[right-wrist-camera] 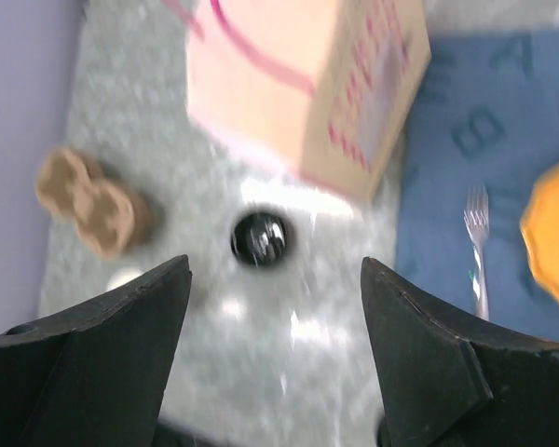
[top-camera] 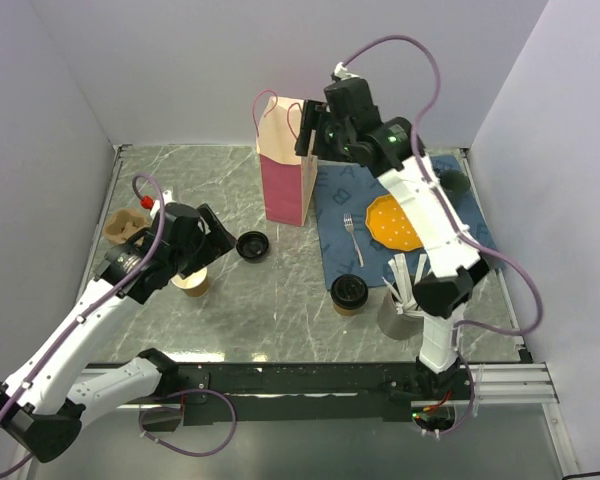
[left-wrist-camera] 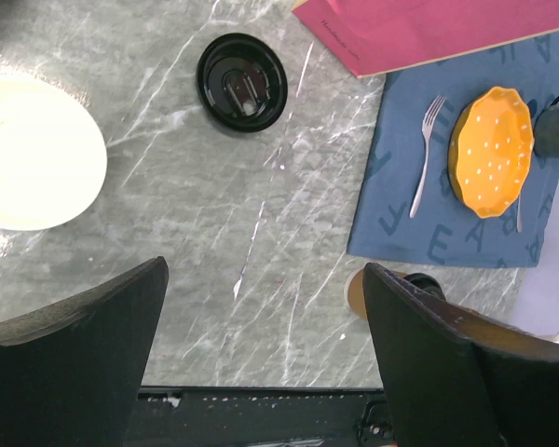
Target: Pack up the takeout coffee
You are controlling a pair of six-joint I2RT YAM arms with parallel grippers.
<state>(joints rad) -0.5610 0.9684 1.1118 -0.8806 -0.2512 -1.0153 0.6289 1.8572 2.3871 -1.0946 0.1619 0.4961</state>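
The right gripper lowers toward the pink paper bag's top next, onto the rim's edge by the placemat, since my open fingers are still high beside it.
The takeout coffee (top-camera: 349,294), a small brown cup with a black lid, stands near the front edge of the blue placemat (top-camera: 345,255). In the left wrist view only its edge (left-wrist-camera: 365,291) shows beside my right-hand finger. The pink paper bag (top-camera: 285,165) stands upright at the back; it also shows in the left wrist view (left-wrist-camera: 429,28) and, blurred, in the right wrist view (right-wrist-camera: 303,84). My left gripper (top-camera: 210,242) (left-wrist-camera: 265,363) is open and empty above bare table. My right gripper (top-camera: 310,135) (right-wrist-camera: 275,354) is open and empty, high beside the bag's top.
A loose black lid (top-camera: 252,245) (left-wrist-camera: 242,81) (right-wrist-camera: 259,237) lies on the table. An open cup with a cream inside (top-camera: 192,282) (left-wrist-camera: 33,154) stands below my left gripper. A cardboard cup carrier (top-camera: 125,225), orange plate (top-camera: 395,222), fork (top-camera: 352,238) and grey utensil holder (top-camera: 400,305) are around.
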